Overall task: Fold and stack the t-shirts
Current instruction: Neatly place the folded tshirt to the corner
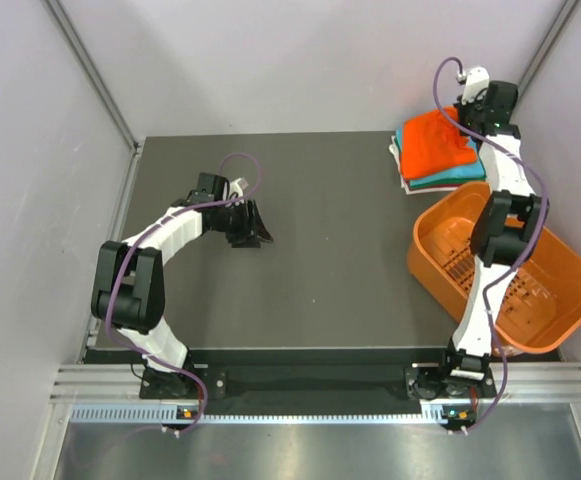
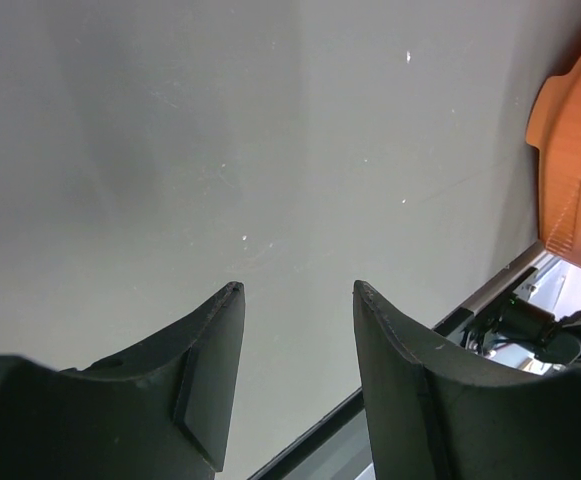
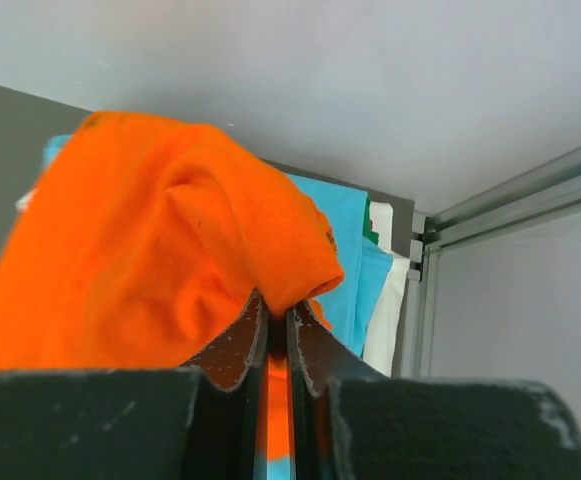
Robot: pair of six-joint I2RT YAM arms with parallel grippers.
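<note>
I will next move my right gripper to the right in the wrist view, over the uncovered turquoise edge (image 3: 344, 222), and let go of the orange fold, because that edge is on that side of the gripper.
A stack of folded t-shirts lies at the table's far right corner. The bright orange t-shirt (image 1: 438, 142) (image 3: 150, 250) is on top, over a turquoise one (image 1: 457, 174) (image 3: 342, 250) and white cloth (image 1: 398, 160) (image 3: 388, 300). My right gripper (image 1: 466, 128) (image 3: 275, 312) is at the stack's far right edge, shut on a bunched fold of the orange t-shirt. My left gripper (image 1: 262, 225) (image 2: 295, 290) hovers over bare table at centre left, open, with nothing between its fingers.
An orange slotted plastic basket (image 1: 570, 270) (image 2: 575, 150) stands at the right edge of the table, just in front of the stack and under the right arm. Grey walls close in the back and sides. A metal rail runs along the near edge.
</note>
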